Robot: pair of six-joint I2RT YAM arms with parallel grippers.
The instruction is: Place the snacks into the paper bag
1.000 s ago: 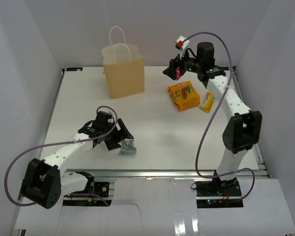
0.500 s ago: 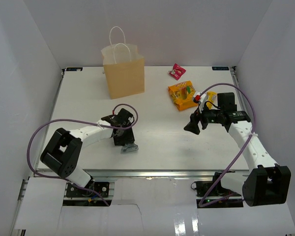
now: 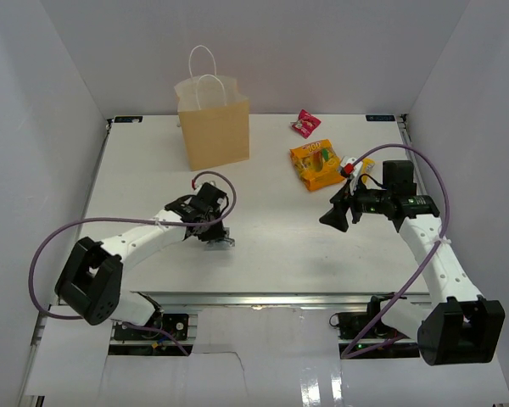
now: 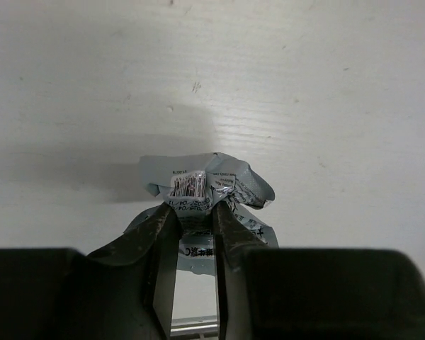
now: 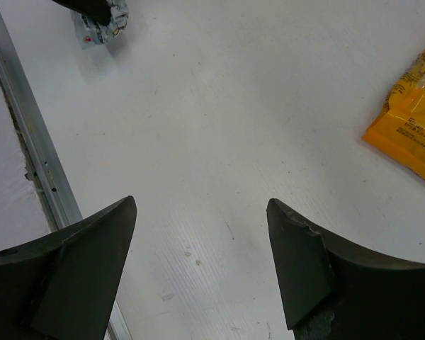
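I need to lift my left gripper up and outward over the paper bag's open top (image 3: 210, 93) to release the silver packet (image 3: 222, 243), because the bag stands outward of my gripper.
A crumpled silver snack packet (image 4: 209, 184) lies on the white table near its front, and my left gripper (image 4: 195, 212) is shut on it, pinching its middle between both fingers. From above, the same packet (image 3: 222, 243) sits under the left gripper (image 3: 212, 236). My right gripper (image 3: 331, 219) hovers open over bare table at mid right, its jaws (image 5: 202, 205) wide apart and empty. The tan paper bag (image 3: 214, 127) stands upright at the back. An orange-yellow snack bag (image 3: 316, 164), a pink-red packet (image 3: 304, 124) and a yellow wrapper (image 3: 364, 168) lie at back right.
White walls close in the table on three sides. A metal rail (image 5: 28, 127) runs along the near edge. The orange-yellow bag (image 5: 411, 127) lies to the right of the right gripper, the silver packet (image 5: 99, 25) far ahead to its left.
The left jaws have closed onto the silver packet and dragged it slightly back. The right arm has swung from the back by the pink-red packet to the mid right, still open.
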